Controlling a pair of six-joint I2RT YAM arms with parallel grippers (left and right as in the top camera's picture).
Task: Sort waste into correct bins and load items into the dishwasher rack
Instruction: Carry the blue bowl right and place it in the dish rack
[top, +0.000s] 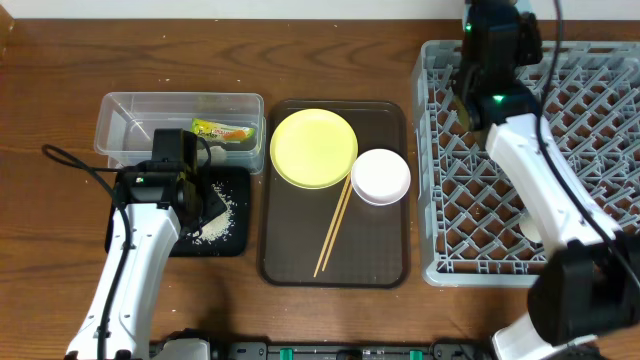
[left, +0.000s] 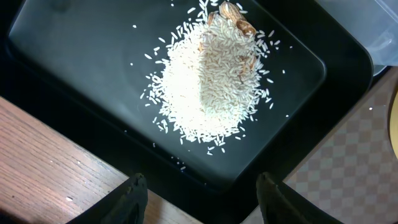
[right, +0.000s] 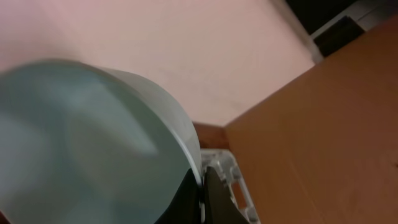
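The rack's far tray-side corner is below my right gripper and to its left in the overhead view, so my right gripper will move down next and let go of the bowl there.
My left gripper is open and empty, just above the near corner of the glossy black tray. A heap of white rice crumbs lies in that tray. The green-and-orange wrapper lies in the clear tub. My right gripper is shut on the rim of the light blue bowl, over the far left corner of the grey rack. The yellow plate, white bowl and chopsticks lie on the brown serving tray.
A small brown food scrap sits at the top of the rice heap. A pale round object, partly hidden by my right arm, sits in the rack's near part. The wooden table surrounds everything.
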